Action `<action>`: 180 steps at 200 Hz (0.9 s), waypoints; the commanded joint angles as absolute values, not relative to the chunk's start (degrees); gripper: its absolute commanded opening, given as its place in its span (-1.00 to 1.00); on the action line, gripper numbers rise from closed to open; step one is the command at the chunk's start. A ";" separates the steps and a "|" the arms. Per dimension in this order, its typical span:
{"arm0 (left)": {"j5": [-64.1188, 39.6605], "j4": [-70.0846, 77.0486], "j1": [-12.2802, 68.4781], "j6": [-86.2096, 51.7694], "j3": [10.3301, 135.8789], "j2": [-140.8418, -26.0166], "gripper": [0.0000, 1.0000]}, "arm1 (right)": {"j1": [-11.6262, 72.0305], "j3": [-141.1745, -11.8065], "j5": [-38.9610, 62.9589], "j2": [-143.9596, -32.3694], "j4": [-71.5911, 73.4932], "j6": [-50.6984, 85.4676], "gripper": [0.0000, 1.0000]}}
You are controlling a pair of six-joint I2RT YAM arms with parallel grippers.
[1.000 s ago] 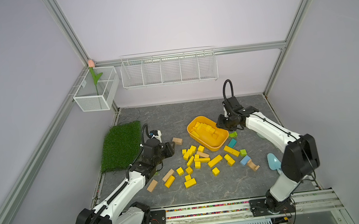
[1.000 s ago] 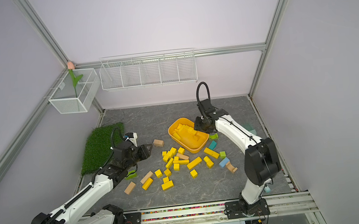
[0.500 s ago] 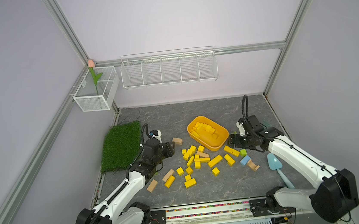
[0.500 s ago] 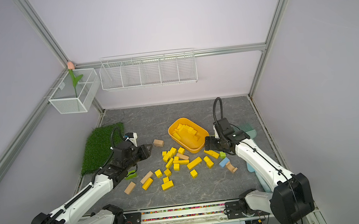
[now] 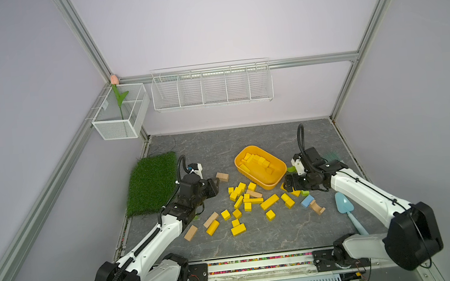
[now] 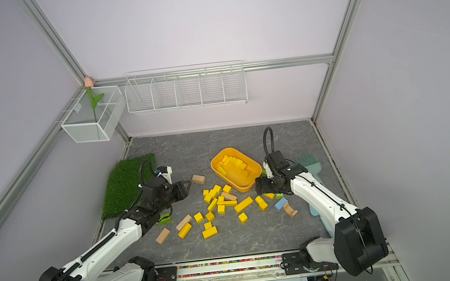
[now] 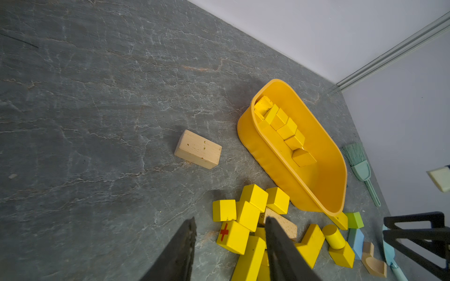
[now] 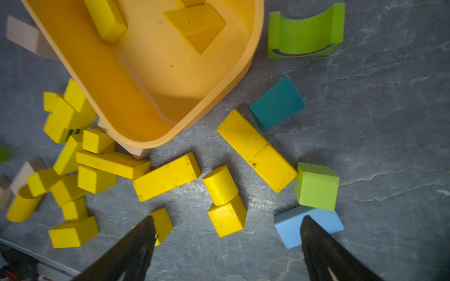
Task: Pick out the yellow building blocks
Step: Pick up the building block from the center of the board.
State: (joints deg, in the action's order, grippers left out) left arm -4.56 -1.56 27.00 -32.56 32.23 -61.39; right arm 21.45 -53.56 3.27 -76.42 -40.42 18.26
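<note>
I will lower my right gripper onto the middle of the long flat yellow block and let my two open fingers straighten it as they close, because that block lies at an angle to them.
Several yellow building blocks [image 5: 248, 201] lie scattered mid-table, and more sit inside the yellow-orange tub [image 5: 268, 184]. My left gripper [image 5: 215, 185] hovers open just left of the pile. In the left wrist view its fingers [image 7: 230, 220] frame a red-cross cube [image 7: 233, 237] on the table without holding it. My right gripper [image 5: 289, 187] hovers well above the table at the tub's near right end, wide open and empty. In the right wrist view it [image 8: 227, 217] straddles a yellow cube [image 8: 226, 220] touching a yellow cylinder [image 8: 220, 185], with a long yellow bar [image 8: 255, 149] beyond.
Tan wooden blocks [image 5: 222, 176] [image 5: 190, 232] lie among the yellow ones. Green [image 8: 316, 186], blue [image 8: 292, 226] and teal [image 8: 276, 102] blocks sit by the right gripper. A tan arch [image 5: 317, 207], blue scoop [image 5: 345, 208], teal brush [image 6: 309, 164] and turf mat [image 5: 152, 182] flank the pile.
The right arm has swung from the tub's far right rim toward the front to hover above the blocks, and its jaws have opened wide. The left arm has not moved.
</note>
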 commanded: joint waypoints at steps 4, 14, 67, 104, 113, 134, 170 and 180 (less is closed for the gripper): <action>-4.65 -1.23 26.63 -33.29 32.43 -61.14 -0.03 | 21.08 -53.53 2.24 -79.82 -41.17 16.50 0.44; -4.57 -1.23 26.56 -33.35 32.35 -61.08 -0.03 | 21.05 -54.07 1.10 -81.64 -41.25 16.46 0.17; -4.55 -1.05 26.57 -33.35 31.94 -60.68 -0.03 | 21.36 -55.87 -2.61 -88.23 -40.36 16.20 0.00; -4.66 -1.05 26.46 -33.41 32.08 -61.03 -0.03 | 21.35 -56.08 -4.47 -91.25 -37.87 16.13 0.25; -4.66 -1.06 26.48 -33.40 32.08 -60.95 -0.03 | 21.27 -56.08 -4.70 -91.95 -36.92 15.97 0.29; -4.66 -1.05 26.48 -33.35 32.08 -60.74 -0.03 | 21.27 -56.01 -5.35 -93.82 -34.82 15.58 0.36; -4.59 -1.14 26.41 -33.47 31.99 -60.82 -0.03 | 21.13 -55.87 -5.96 -95.36 -33.31 14.96 0.34; -4.66 -1.06 26.40 -33.51 31.99 -60.83 -0.03 | 21.07 -55.89 -6.23 -95.21 -33.40 14.99 0.32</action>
State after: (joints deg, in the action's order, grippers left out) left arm -4.56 -1.56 26.87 -32.60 32.23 -61.39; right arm 21.34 -55.24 -4.89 -95.00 -34.61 15.99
